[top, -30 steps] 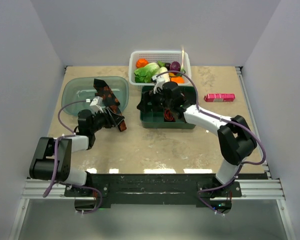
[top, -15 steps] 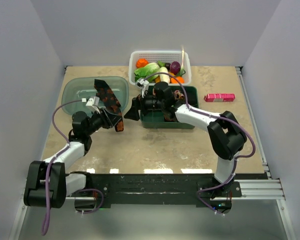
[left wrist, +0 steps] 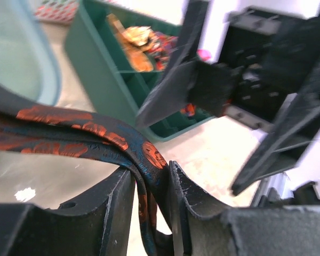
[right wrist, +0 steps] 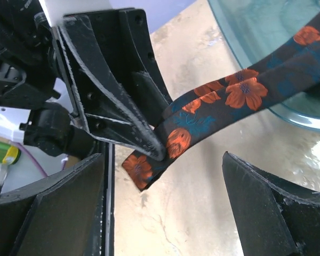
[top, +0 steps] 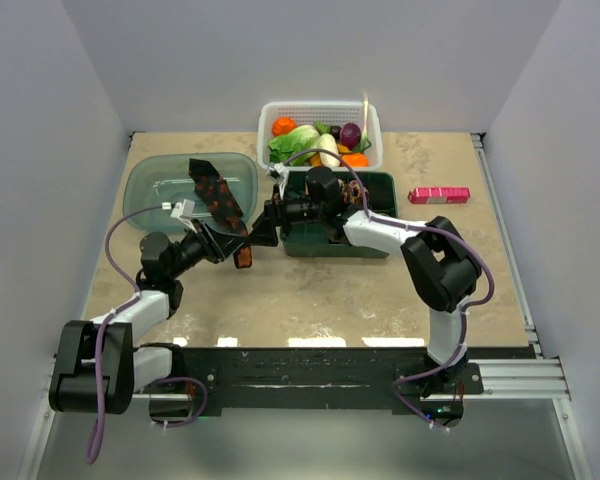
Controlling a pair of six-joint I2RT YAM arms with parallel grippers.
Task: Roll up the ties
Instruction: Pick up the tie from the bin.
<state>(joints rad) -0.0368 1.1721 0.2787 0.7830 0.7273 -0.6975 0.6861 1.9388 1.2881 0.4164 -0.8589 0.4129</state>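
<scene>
The tie's loose end sticks out beyond the left gripper's fingers, so my right gripper moves to the left in the top view onto it next.
The black tie with orange-red spots hangs from the rim of a clear tub down to its loose end near the table. My left gripper is shut on the tie near that end. In the left wrist view the tie runs between the closed fingers. My right gripper is open and empty, facing the left gripper close to the tie's end. In the right wrist view the tie and its tip lie ahead of my spread right gripper. Small rolled ties sit in the green tray.
A white basket of toy vegetables stands behind the tray. A pink box lies at the right. The green tray with rolled ties shows behind the right gripper in the left wrist view.
My right gripper has moved left out of the green tray to the tie's loose end. My left arm has shifted a little, still holding the tie.
</scene>
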